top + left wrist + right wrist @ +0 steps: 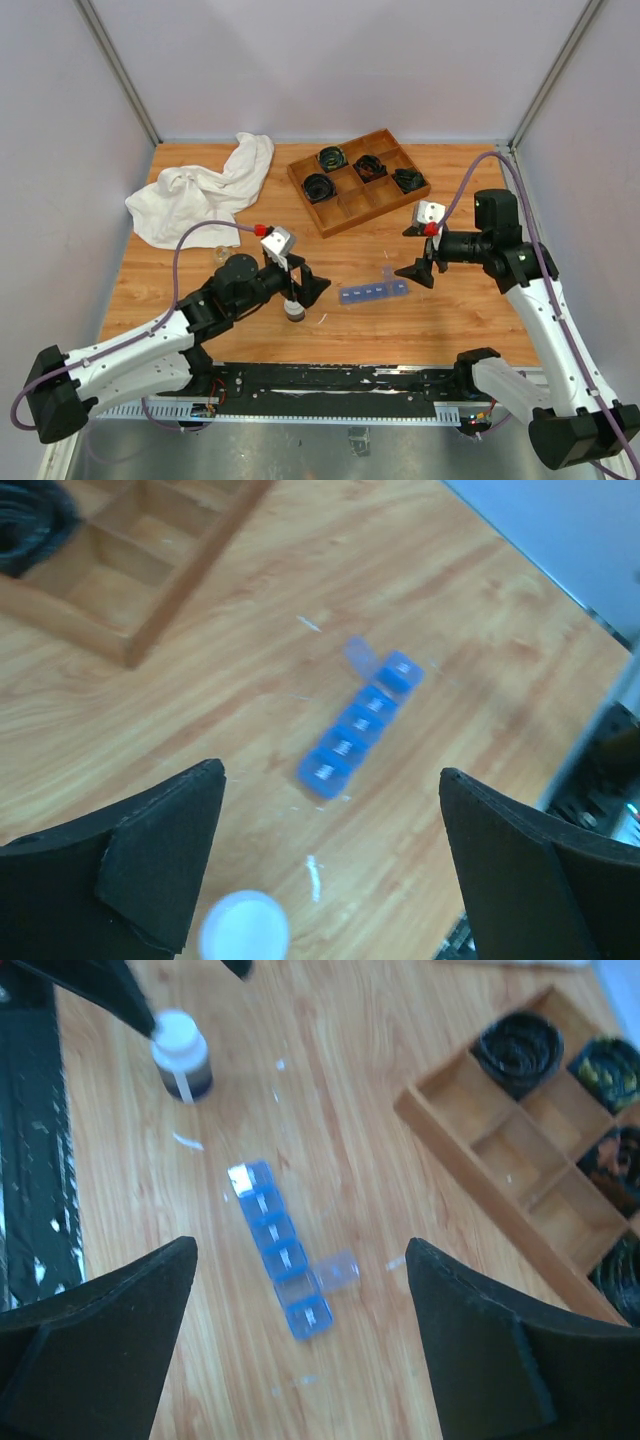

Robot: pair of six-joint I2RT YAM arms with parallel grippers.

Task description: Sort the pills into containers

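Note:
My left gripper should swing toward the white cloth and go down around the clear container (221,255), because the container stands lower, to the gripper's left in the top view.
The blue pill-organizer strip (373,292) lies on the wooden table between the arms, with one clear lid flipped open (388,272). It shows in the left wrist view (362,725) and the right wrist view (280,1245). I cannot make out any amber pills; only pale flecks lie on the wood. A small dark bottle with a white cap (294,310) stands upright just under my left gripper (305,290); its cap (243,928) sits by the left finger. My left gripper (330,880) is open and empty. My right gripper (420,270) hovers open and empty over the strip's right end (300,1350).
A brown wooden divided tray (360,180) with black coiled cables stands at the back, also in the right wrist view (530,1150). A crumpled white cloth (205,190) lies at the back left. A black rail (340,380) runs along the table's near edge.

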